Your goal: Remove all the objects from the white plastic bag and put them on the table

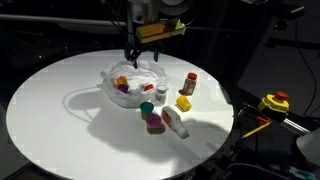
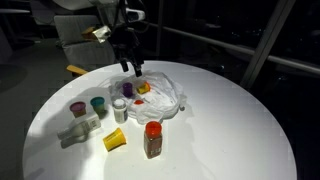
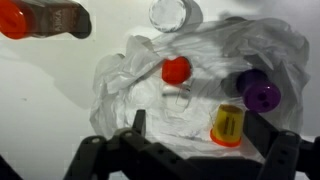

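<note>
Next, my gripper shifts toward the right in the wrist view and lowers around the orange cap [image 1: 122, 81] [image 3: 228, 125], as the yellow Play-Doh tub lies off-center below my open fingers.
The white plastic bag [image 3: 200, 60] lies crumpled and open on the round white table [image 1: 60, 110]. In the wrist view three objects rest on it: a clear bottle with a red cap [image 3: 176, 70], a purple-capped jar [image 3: 258, 90] and a yellow bottle with an orange cap [image 3: 228, 125]. My gripper [image 3: 200, 132] hovers open just above the bag [image 1: 125, 78], and the yellow bottle lies near its right finger, untouched. In both exterior views the gripper [image 1: 140, 55] [image 2: 130, 66] hangs over the bag's [image 2: 165, 95] far side.
Beside the bag on the table stand a brown bottle with a red cap [image 2: 152, 140], a yellow cup [image 2: 115, 139], a clear jar [image 2: 119, 110], a teal jar [image 2: 97, 103] and a purple jar [image 2: 77, 108]. A yellow-and-red device [image 1: 275, 102] sits off the tabletop.
</note>
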You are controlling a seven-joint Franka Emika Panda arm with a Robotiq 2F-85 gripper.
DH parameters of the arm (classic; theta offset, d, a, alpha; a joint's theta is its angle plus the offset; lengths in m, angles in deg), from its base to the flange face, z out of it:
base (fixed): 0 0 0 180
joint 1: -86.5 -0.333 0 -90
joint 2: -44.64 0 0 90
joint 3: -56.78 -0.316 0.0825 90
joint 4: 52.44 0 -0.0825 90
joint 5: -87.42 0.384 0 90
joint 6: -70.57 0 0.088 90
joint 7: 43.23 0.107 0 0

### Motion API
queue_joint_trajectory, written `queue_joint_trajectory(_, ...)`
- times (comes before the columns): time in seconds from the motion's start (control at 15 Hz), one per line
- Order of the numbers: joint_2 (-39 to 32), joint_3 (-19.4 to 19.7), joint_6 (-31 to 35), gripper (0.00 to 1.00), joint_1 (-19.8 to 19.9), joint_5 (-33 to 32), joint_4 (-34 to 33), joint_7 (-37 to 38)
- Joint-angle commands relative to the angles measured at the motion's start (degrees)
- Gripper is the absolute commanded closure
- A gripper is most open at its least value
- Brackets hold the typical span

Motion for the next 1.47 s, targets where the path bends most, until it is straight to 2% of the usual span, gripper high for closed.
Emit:
queue_joint_trajectory(0.0,-13.76,-1.09,-1.12,0.0,3.11,8.81,-14.19,-8.87)
queue_joint_trajectory(0.33,-25.72,-1.1,0.05,0.0,4.88,20.1,-27.89,-14.79)
queue_joint_trajectory(0.67,-31.67,0.31,-0.35,0.0,3.71,23.19,-36.66,-15.61)
queue_joint_trajectory(0.73,-32.48,0.39,-0.63,0.19,3.61,23.35,-37.81,-15.71)
queue_joint_trajectory(0.87,-33.87,0.42,-1.25,0.34,3.58,23.52,-39.72,-15.86)
queue_joint_trajectory(1.13,-32.84,0.94,-2.3,0.66,3.12,23.32,-39.03,-15.12)
queue_joint_trajectory(1.2,-32.03,1.3,-2.39,0.71,2.9,23.23,-38.39,-14.5)
queue_joint_trajectory(1.4,-28.15,4.58,-3.22,0.71,0.69,22.08,-34.73,-9.18)
